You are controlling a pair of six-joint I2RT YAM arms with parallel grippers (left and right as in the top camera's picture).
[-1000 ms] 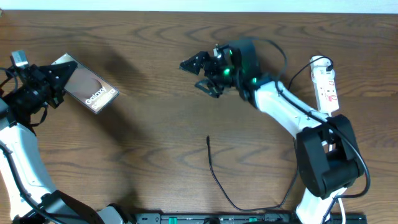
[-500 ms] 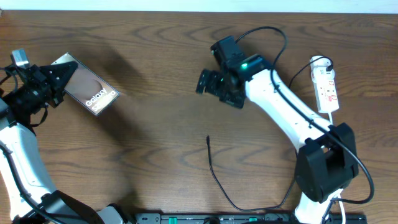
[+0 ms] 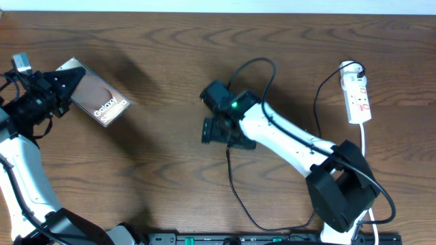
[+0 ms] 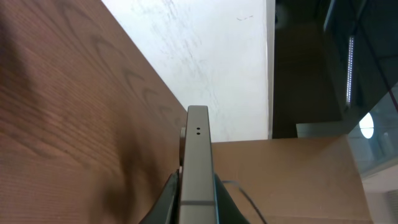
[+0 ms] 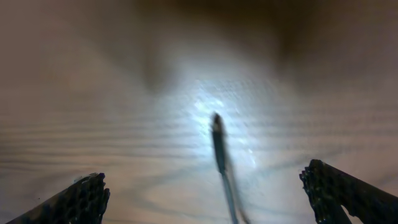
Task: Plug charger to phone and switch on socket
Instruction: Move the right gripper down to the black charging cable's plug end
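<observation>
My right gripper goes down and eases back onto the plug's body behind its tip next, since the plug lies on the wood below my open fingers.
The phone [image 3: 101,101], dark glossy with white "Galaxy" lettering, is held up in the air at the far left; my left gripper [image 3: 60,87] is shut on its end. In the left wrist view its grey edge [image 4: 198,155] stands between the fingers [image 4: 198,199]. The charger's thin black cable [image 3: 236,194] lies on the table near the front middle. My right gripper [image 3: 221,133] is open, right over its plug tip. In the right wrist view the plug tip [image 5: 216,124] lies on the wood between the spread fingers [image 5: 208,196]. The white socket strip [image 3: 357,95] lies at the far right.
The socket's white cord [image 3: 366,146] runs toward the front beside the right arm's base. Black robot cables [image 3: 255,68] loop above the right arm. A pale wall [image 4: 205,56] lies beyond the table's far edge.
My right gripper has swung from the back middle forward and left, coming down over the charger's plug tip. The left gripper and the phone have not moved.
</observation>
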